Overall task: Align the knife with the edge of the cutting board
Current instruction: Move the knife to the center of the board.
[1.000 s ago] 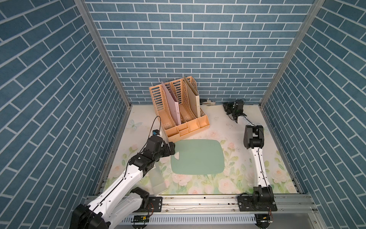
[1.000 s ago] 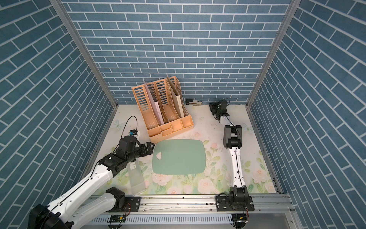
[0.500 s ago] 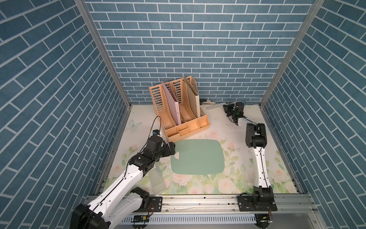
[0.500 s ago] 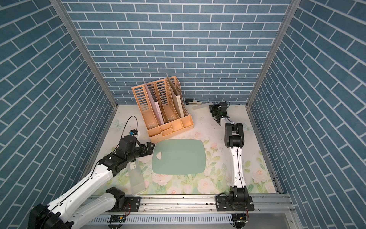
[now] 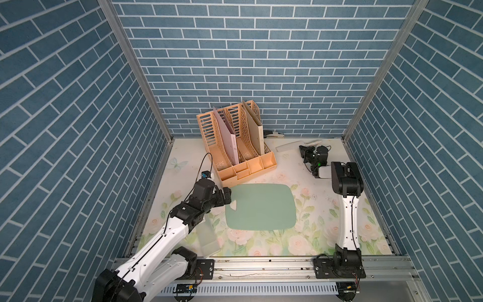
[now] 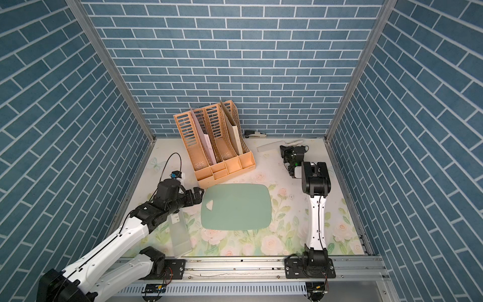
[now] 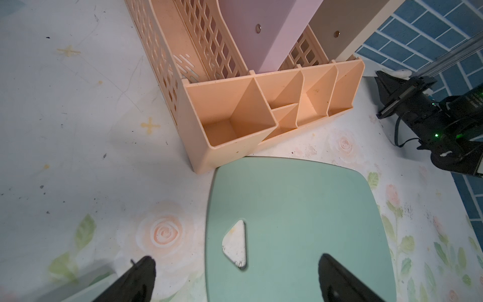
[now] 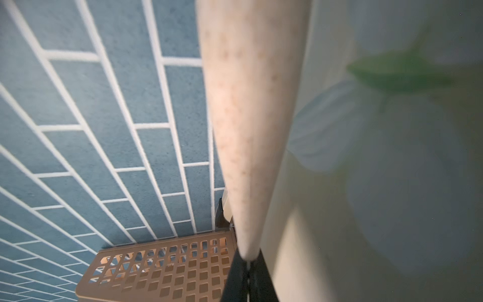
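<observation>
I need to pull my right gripper back next and let go of the knife [image 5: 286, 147] with its blade over the board's short edge [image 5: 293, 200] opposite the hole. That edge lies back from my gripper.
The pale green cutting board [image 5: 261, 206] [image 6: 236, 206] [image 7: 300, 204] lies flat mid-table, its white triangular hole near its left short edge. My left gripper [image 5: 226, 198] [image 6: 199, 194] [image 7: 236, 260] hovers open over that edge, one finger on each side of the hole. The cream knife [image 5: 286, 147] [image 6: 266, 147] [image 8: 248, 117] is at the back right near the wall. My right gripper [image 5: 304, 152] [image 6: 285, 152] [image 8: 247, 261] is shut on it near the handle, and the blade points left toward the rack.
An orange file rack [image 5: 235, 146] [image 7: 261, 109] with folders stands just behind the board's back-left corner. A translucent box [image 5: 207, 238] [image 6: 180, 235] lies under my left arm at the front left. A stapler [image 5: 273, 134] sits against the back wall. Brick walls close in three sides.
My right gripper has closed on the knife and drawn back a little from the back wall, bringing the blade into sight to its left. The left arm has not moved.
</observation>
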Controlling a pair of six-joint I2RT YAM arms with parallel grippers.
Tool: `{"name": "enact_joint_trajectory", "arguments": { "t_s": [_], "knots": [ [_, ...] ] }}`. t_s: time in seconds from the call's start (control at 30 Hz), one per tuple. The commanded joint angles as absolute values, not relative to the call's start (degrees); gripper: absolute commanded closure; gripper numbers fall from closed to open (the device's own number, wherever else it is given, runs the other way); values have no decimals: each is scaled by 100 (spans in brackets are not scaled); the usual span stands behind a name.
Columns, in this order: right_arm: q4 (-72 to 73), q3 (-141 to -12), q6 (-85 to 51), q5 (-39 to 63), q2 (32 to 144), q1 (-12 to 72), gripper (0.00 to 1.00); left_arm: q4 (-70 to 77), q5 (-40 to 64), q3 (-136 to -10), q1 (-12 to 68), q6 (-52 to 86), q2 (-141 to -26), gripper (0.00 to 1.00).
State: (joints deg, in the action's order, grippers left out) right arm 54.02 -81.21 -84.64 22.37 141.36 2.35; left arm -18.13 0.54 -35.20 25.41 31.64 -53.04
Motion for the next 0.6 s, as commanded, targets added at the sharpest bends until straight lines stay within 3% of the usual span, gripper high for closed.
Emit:
{"name": "enact_joint_trajectory", "arguments": {
  "t_s": [0.0,0.57],
  "knots": [
    [5381,-7065,-8274,2153,14083,-17,100,-1767,77,-3458,2529,3119,-5248,0],
    [7388,-1660,-8613,2756,10792,-346,100,-891,1374,-2971,2639,4115,-4995,0]
  ]
}}
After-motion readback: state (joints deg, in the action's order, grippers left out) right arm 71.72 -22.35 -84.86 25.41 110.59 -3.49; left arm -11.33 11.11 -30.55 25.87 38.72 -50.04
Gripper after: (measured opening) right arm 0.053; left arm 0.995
